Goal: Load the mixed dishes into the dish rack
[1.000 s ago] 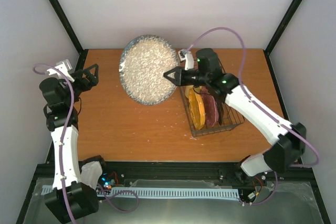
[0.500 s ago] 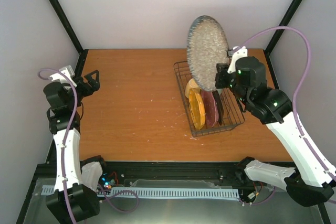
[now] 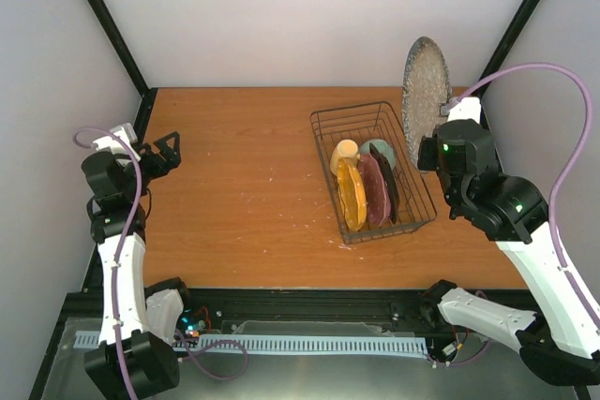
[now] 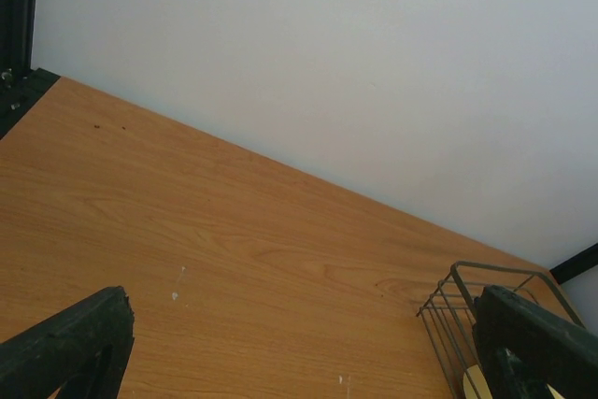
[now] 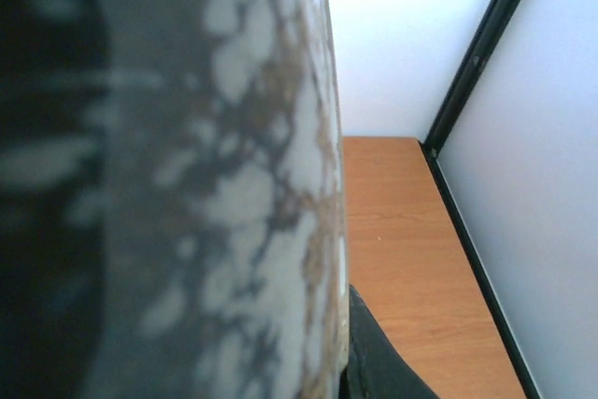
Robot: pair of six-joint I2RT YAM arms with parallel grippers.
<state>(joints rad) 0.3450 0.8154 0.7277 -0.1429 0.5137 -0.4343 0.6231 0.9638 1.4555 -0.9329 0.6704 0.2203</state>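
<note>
Next, my right gripper lowers to the left in the top view and releases the plate in the rack's empty part, below the gripper on that side.
My right gripper [image 3: 434,140] is shut on the large grey speckled plate [image 3: 425,86] and holds it upright, edge-on, above the right side of the dark wire dish rack [image 3: 323,152]. The plate fills the left half of the right wrist view [image 5: 206,193], with one dark finger [image 5: 378,362] against it. In the rack stand the orange-yellow plate [image 3: 351,196], the maroon-pink plate [image 3: 372,189], the yellow mug [image 3: 344,151] and the pale green bowl [image 3: 380,148]. My left gripper [image 3: 171,143] is open and empty at the table's left edge; its fingertips [image 4: 70,343] frame bare wood.
The wooden table [image 3: 234,185] lies between the arms. White walls and black frame posts [image 3: 112,25] enclose it. The rack's corner [image 4: 458,310] shows at the right of the left wrist view. The table's right edge [image 5: 467,249] runs close to the held plate.
My right arm has carried the grey plate from the table's middle rightward over the rack and turned it upright, edge-on. The left gripper has shifted slightly.
</note>
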